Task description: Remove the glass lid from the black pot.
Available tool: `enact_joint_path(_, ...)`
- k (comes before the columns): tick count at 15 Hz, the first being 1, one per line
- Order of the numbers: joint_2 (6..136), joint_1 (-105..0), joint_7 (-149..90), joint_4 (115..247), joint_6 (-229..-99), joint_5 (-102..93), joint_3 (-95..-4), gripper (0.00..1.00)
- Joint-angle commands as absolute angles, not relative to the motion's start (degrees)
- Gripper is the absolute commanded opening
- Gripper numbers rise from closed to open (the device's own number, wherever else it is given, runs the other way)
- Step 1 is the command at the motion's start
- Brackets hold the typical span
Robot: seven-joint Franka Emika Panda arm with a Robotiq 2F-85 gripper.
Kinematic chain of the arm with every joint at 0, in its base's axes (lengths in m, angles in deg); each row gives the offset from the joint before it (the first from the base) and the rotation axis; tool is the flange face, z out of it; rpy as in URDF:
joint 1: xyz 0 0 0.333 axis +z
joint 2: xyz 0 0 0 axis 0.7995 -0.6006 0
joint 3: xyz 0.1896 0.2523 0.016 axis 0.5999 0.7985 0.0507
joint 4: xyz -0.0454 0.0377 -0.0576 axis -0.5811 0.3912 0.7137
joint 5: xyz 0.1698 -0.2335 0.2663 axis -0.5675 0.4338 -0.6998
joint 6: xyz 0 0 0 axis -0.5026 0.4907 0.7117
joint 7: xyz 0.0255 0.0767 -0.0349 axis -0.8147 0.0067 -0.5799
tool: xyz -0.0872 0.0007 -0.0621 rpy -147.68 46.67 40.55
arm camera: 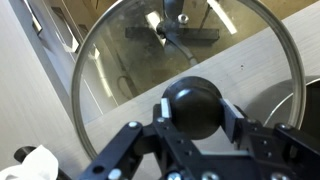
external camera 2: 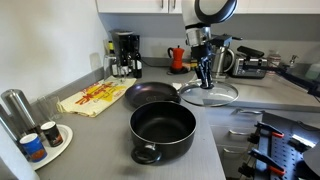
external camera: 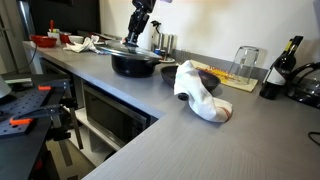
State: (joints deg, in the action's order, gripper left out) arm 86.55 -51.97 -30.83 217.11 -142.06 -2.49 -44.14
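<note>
My gripper should next move in over the bare counter beside the pot, go down and let go of the knob, because the lid hangs partly past the counter's edge.
The black pot (external camera 2: 162,131) stands open at the front of the grey counter; it also shows in an exterior view (external camera: 133,65). The glass lid (external camera 2: 210,94) is off the pot, held higher than the pot's rim and to the pot's side, seen from above in the wrist view (arm camera: 150,60). My gripper (external camera 2: 205,78) hangs at a slight tilt over the lid's centre. In the wrist view its jaws (arm camera: 196,112) press on both sides of the lid's dark knob (arm camera: 194,105). The lid's rim is clear of the counter. The gripper also shows in an exterior view (external camera: 134,37).
A dark frying pan (external camera 2: 150,95) lies by a yellow cloth (external camera 2: 95,98). A white cloth (external camera: 200,98), an upturned glass (external camera: 245,62) and a bottle (external camera: 280,68) stand further along. A coffee maker (external camera 2: 125,55), a toaster (external camera 2: 250,65) and tins (external camera 2: 35,145) line the edges.
</note>
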Motion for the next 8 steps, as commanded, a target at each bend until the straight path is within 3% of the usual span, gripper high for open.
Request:
enact_joint_path(1, 91.7, -52.9, -29.9, 222.5, -143.4, -3.7, -45.2, 0.25)
enact_joint_path(8, 88.9, -54.7, -31.3, 225.3, -147.7, -5.4, -47.0, 0.25)
